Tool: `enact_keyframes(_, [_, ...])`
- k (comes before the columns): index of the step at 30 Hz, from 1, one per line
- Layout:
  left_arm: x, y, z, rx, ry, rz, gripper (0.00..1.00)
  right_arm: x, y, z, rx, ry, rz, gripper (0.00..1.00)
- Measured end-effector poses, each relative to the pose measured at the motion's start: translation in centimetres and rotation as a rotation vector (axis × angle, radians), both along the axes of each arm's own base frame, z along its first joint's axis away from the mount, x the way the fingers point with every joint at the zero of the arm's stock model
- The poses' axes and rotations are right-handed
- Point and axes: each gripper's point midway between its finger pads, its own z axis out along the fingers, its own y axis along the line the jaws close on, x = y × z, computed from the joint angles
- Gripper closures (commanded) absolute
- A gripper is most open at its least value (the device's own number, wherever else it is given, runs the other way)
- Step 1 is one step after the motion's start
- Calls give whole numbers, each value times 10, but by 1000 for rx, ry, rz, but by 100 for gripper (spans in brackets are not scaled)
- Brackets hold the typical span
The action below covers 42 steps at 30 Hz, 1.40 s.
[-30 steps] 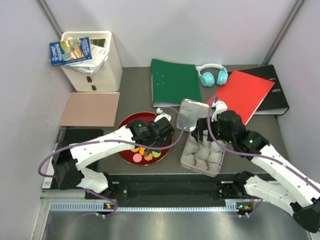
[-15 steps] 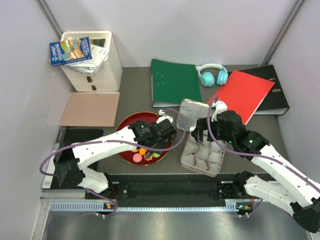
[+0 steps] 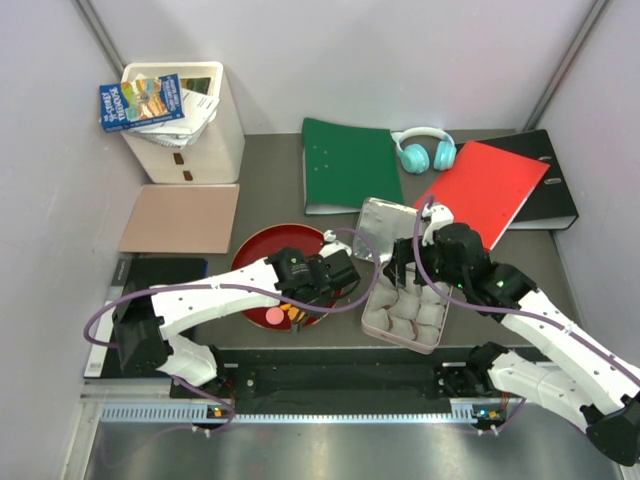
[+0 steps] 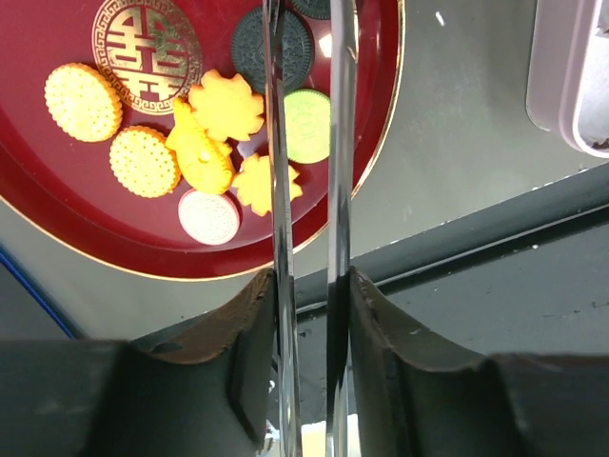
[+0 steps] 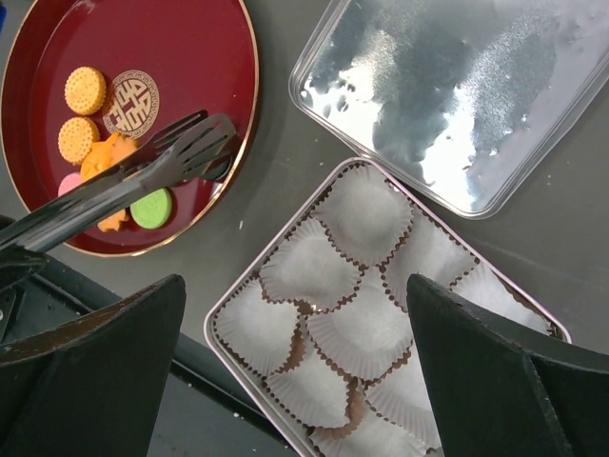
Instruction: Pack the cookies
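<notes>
I will lift the black round over the empty cup beside the lid, to the right of my left gripper in the top view, and let go of it.
The cookies (image 4: 225, 105) lie on a red plate (image 4: 57, 219): orange rounds, orange flower shapes, a green one (image 4: 306, 125), a pink one and black rounds. They also show in the right wrist view (image 5: 86, 90). My left gripper (image 4: 306, 286) is shut on a pair of tongs (image 4: 277, 143), whose blades reach over the plate's near right part, close together. I see a black round cookie between them. The tongs show dark in the right wrist view (image 5: 162, 167). My right gripper (image 5: 295, 314) is open and empty above a pink tin (image 5: 214, 319) lined with empty white paper cups.
The tin's shiny lid (image 3: 385, 228) lies behind the tin (image 3: 372, 322). A green folder (image 3: 348, 165), turquoise headphones (image 3: 424, 150), a red folder (image 3: 490, 190) and a black binder stand at the back. A white bin (image 3: 190, 125) and a tan board (image 3: 180, 218) are at the left.
My left gripper has moved with the tongs toward the near right of the plate, closer to the tin. The right arm has not moved.
</notes>
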Motion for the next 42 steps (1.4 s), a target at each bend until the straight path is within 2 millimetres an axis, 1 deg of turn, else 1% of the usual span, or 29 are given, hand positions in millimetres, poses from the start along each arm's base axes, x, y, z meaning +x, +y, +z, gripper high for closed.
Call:
enact_keyframes(4, [1,1,4,5,-5,6,69,0,0,0,0,0,1,1])
enact_keyframes(10, [8,2,20,9,-49,17,69,0,0,0,0,0,0,1])
enact_keyframes(16, [22,3,47,15,-126,23,71,0,0,0,-1,-1,0,1])
enact_keyframes(18, [27,0,58,10,-153,21,71,0,0,0,-2,-1,0,1])
enact_keyframes(21, [32,-6,67,2,-170,14,71,1,-2,1,-8,-4,-9,1])
enact_keyframes(23, [35,-12,74,-9,-178,7,71,3,-6,5,-18,-11,-26,1])
enact_keyframes(25, [38,-20,80,-22,-182,-4,72,5,-9,14,-24,-30,-43,1])
enact_keyframes(28, [42,-33,85,-39,-180,-24,72,14,-15,40,-27,-92,-84,1])
enact_keyframes(32, [44,-53,83,-45,-165,-63,72,24,-30,79,-17,-182,-165,1])
enact_keyframes(34, [43,-65,80,-52,-155,-86,72,27,-42,90,-15,-206,-213,1])
enact_keyframes(36, [43,-74,78,-61,-144,-103,72,29,-57,94,-21,-217,-279,1])
enact_keyframes(38, [42,-83,77,-73,-135,-122,72,28,-72,92,-35,-210,-341,1])
enact_keyframes(42, [40,-91,79,-99,-126,-141,72,21,-94,89,-27,-204,-439,1])
